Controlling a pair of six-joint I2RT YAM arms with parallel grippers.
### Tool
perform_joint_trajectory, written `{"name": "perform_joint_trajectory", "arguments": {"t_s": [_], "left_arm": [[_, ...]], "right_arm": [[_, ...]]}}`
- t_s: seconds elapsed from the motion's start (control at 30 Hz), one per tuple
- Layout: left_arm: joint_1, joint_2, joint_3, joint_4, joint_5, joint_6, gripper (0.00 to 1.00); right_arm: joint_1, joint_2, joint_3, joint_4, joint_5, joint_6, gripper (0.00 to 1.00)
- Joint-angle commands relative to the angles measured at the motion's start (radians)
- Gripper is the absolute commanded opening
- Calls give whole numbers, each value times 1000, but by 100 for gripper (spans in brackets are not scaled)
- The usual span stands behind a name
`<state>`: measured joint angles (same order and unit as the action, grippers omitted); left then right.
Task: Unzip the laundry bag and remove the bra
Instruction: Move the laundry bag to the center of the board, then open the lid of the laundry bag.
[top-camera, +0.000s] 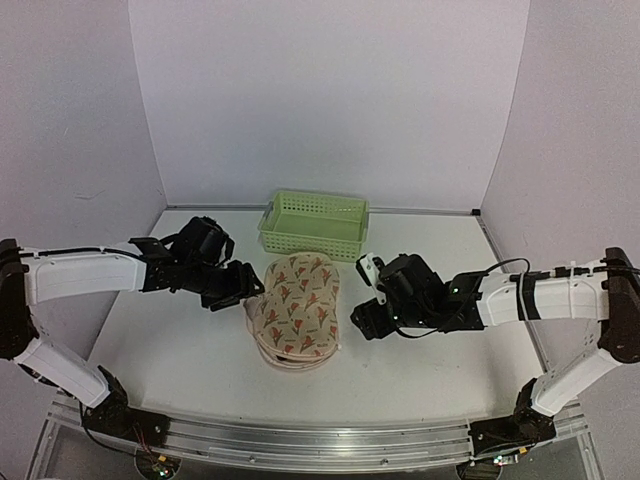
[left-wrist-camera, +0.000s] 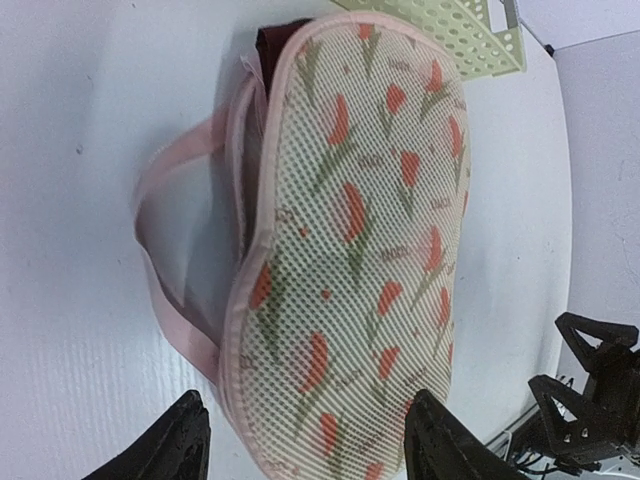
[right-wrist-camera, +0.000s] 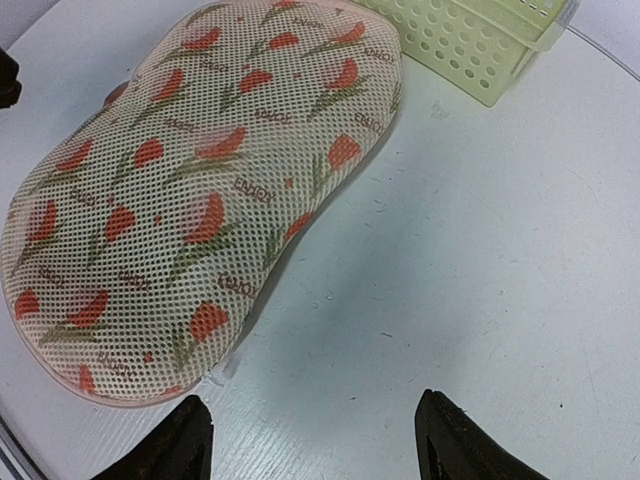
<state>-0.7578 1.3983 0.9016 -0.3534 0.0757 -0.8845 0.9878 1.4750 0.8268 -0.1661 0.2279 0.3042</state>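
Observation:
The upper lobe's pink edging (left-wrist-camera: 247, 270) is raised beside the strap loop. My left gripper comes down next and shifts in over the bag onto that edging.
The laundry bag (top-camera: 298, 308) lies mid-table, cream mesh with red tulips and pink edging. In the left wrist view the laundry bag (left-wrist-camera: 360, 240) fills the frame, its upper lobe raised a little off the lower one along the left side. A dark maroon bit of fabric (left-wrist-camera: 278, 42) peeks out at its far end; I cannot tell if it is the bra. My left gripper (left-wrist-camera: 305, 450) is open, its fingers above the bag's left side. My right gripper (right-wrist-camera: 315, 440) is open over bare table beside the bag (right-wrist-camera: 190, 200). From above, the left gripper (top-camera: 248, 287) and right gripper (top-camera: 362, 318) flank the bag.
A light-green perforated basket (top-camera: 313, 222) stands just behind the bag, its corner also in the right wrist view as the basket (right-wrist-camera: 480, 40). A pink strap loop (left-wrist-camera: 160, 240) lies on the table at the bag's left side. White walls enclose the table on three sides.

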Motion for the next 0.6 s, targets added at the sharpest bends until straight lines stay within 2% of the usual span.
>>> {"name": "perform_joint_trajectory", "arguments": {"t_s": [0.0, 0.3, 0.57], "left_arm": [[72, 26, 81, -32, 29, 146, 68], [115, 254, 165, 83, 243, 290, 66], [139, 350, 184, 117, 305, 341, 62]], "right_arm": [[1, -6, 5, 50, 4, 15, 71], [0, -6, 5, 59, -15, 31, 71], [0, -18, -9, 59, -20, 43, 70]]}}
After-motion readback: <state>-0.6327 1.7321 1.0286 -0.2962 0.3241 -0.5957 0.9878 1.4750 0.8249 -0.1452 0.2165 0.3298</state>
